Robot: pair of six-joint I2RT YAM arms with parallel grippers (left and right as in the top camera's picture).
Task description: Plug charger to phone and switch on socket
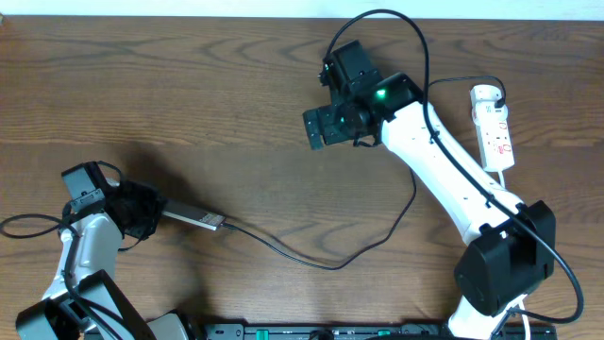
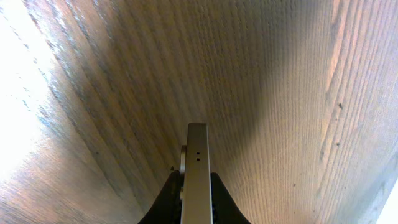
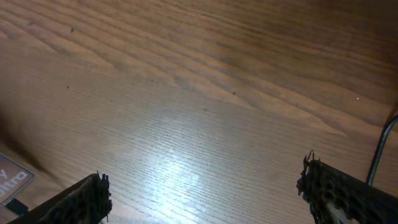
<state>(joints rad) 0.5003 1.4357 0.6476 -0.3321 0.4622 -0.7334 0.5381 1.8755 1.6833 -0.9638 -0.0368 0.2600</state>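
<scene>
The robot should next lower the phone in its left gripper onto the tabletop close below and let go of it, because the charger's cable already meets the phone's end.
My left gripper is shut on the phone, a thin grey slab held on edge just above the table. The left wrist view shows only the phone's narrow metal edge between the black fingers. The charger's black cable meets the phone's right end, curves across the table and passes under the right arm toward the white socket at far right. My right gripper hangs open and empty over the table's middle, its fingers wide apart.
A thin cable shows by the right finger in the right wrist view. A grey corner with white lettering sits at that view's left edge. The right arm's base stands at the front right.
</scene>
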